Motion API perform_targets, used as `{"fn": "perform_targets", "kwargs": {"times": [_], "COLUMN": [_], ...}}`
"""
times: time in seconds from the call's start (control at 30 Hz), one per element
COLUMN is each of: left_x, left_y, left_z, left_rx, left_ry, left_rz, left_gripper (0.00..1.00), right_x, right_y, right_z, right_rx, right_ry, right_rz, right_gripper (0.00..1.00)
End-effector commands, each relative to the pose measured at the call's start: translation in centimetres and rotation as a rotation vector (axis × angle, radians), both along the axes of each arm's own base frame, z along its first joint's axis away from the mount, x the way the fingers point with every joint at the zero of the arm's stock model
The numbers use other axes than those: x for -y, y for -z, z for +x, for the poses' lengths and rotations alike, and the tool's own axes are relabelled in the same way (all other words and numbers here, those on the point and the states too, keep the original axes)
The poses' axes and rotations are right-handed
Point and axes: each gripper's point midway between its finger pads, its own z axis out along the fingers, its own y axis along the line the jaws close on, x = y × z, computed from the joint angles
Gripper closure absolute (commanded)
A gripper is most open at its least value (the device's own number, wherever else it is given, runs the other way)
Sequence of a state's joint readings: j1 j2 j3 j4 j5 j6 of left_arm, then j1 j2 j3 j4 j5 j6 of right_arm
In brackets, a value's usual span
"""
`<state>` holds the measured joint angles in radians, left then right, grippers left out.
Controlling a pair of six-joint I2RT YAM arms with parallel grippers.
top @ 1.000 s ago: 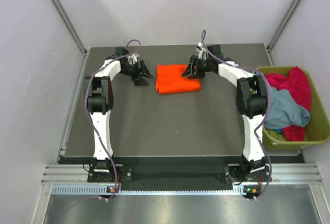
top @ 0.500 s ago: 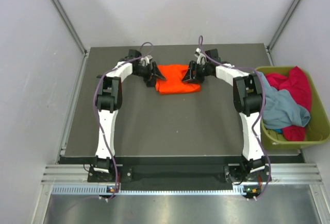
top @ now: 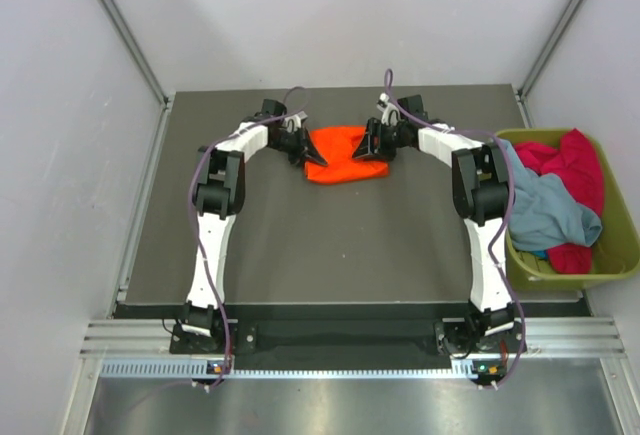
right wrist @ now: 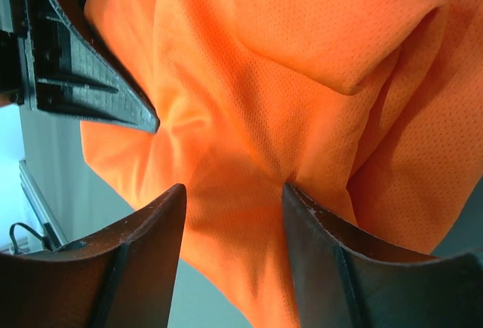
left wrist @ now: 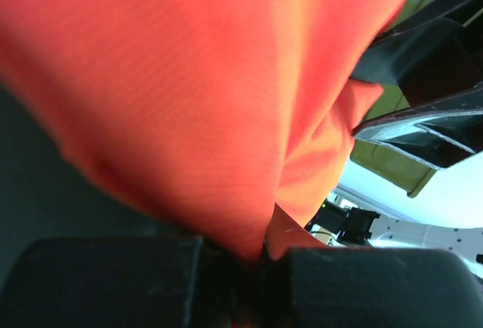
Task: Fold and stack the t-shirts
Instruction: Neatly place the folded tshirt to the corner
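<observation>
The tabletop (top: pixel 179 177) at the left side is bare, so I will move my left gripper left in the top view and let go of the folded orange t-shirt there.
The bright orange t-shirt (top: pixel 343 155) lies folded at the back middle of the table. My left gripper (top: pixel 305 149) is at its left edge, shut on a pinch of the orange cloth (left wrist: pixel 226 117), which fills the left wrist view above the gripper (left wrist: pixel 260 249). My right gripper (top: pixel 372 145) sits on the shirt's right side. In the right wrist view, that gripper (right wrist: pixel 232 192) is open, its fingers (right wrist: pixel 151 230) apart and resting on the orange cloth (right wrist: pixel 287 64). A magenta-red t-shirt (top: pixel 575 160) and a grey-blue t-shirt (top: pixel 550 210) lie in the bin.
The olive-green bin (top: pixel 622 255) stands off the table's right edge, beside the right arm. The dark table (top: pixel 330 245) runs from the shirt to the near edge. Grey walls close in the back and both sides.
My left gripper moved right to the orange shirt's left edge and shut on it, bunching that edge. The right gripper stayed on the shirt.
</observation>
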<state>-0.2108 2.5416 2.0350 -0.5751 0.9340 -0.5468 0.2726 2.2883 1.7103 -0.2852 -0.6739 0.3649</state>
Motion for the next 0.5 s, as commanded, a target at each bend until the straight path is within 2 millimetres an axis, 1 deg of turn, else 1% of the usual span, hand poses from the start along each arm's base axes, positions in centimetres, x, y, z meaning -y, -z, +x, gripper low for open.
{"fn": "perform_targets", "kwargs": {"times": [0.0, 0.03, 0.07, 0.1, 0.17, 0.2, 0.23, 0.27, 0.3, 0.33, 0.4, 0.43, 0.47], "left_x": [-3.0, -4.8, -5.8, -8.2, -10.7, -12.2, -14.0, -16.8, -19.0, -20.5, -23.9, -25.0, -26.4], "left_y": [-4.3, -4.4, -5.4, -5.4, -5.7, -6.1, -5.9, -5.9, -5.7, -5.6, -5.3, -5.1, -4.8], "left_z": [1.9, 2.6, 2.3, 2.8, 2.7, 2.1, 1.9, 2.2, 2.1, 1.4, 1.0, -0.1, -0.4], "left_rx": [0.128, 0.164, 0.171, 0.211, 0.226, 0.221, 0.241, 0.246, 0.239, 0.239, 0.241, 0.224, 0.211], "left_ry": [-0.042, -0.057, -0.060, -0.072, -0.078, -0.079, -0.070, -0.102, -0.121, -0.097, -0.091, -0.043, -0.028], "left_rz": [0.050, 0.090, 0.117, 0.173, 0.228, 0.265, 0.308, 0.362, 0.394, 0.430, 0.542, 0.585, 0.646], "left_gripper": [1.00, 1.00, 1.00, 1.00, 1.00, 1.00, 1.00, 1.00, 1.00, 1.00, 1.00, 1.00, 1.00], "right_x": [0.3, 0.7, 1.6, 2.2, 3.3, 4.2, 4.7, 5.6, 5.9, 6.3, 7.1, 7.3, 7.5], "right_y": [-4.7, -5.5, -7.0, -7.8, -8.9, -9.8, -9.9, -10.1, -10.5, -10.2, -10.3, -9.9, -9.9], "right_z": [1.7, 2.0, 2.6, 2.8, 3.2, 3.5, 3.4, 3.7, 3.7, 3.6, 3.8, 3.6, 3.7], "right_rx": [0.142, 0.159, 0.195, 0.221, 0.248, 0.268, 0.265, 0.271, 0.283, 0.274, 0.286, 0.275, 0.278], "right_ry": [-0.007, 0.001, 0.021, 0.027, 0.046, 0.058, 0.066, 0.085, 0.089, 0.092, 0.101, 0.104, 0.105], "right_rz": [-0.009, -0.010, -0.015, -0.025, -0.046, -0.051, -0.056, -0.065, -0.070, -0.078, -0.097, -0.104, -0.107], "right_gripper": [0.45, 0.44, 0.44, 0.43, 0.42, 0.42, 0.41, 0.41, 0.41, 0.41, 0.40, 0.40, 0.39]}}
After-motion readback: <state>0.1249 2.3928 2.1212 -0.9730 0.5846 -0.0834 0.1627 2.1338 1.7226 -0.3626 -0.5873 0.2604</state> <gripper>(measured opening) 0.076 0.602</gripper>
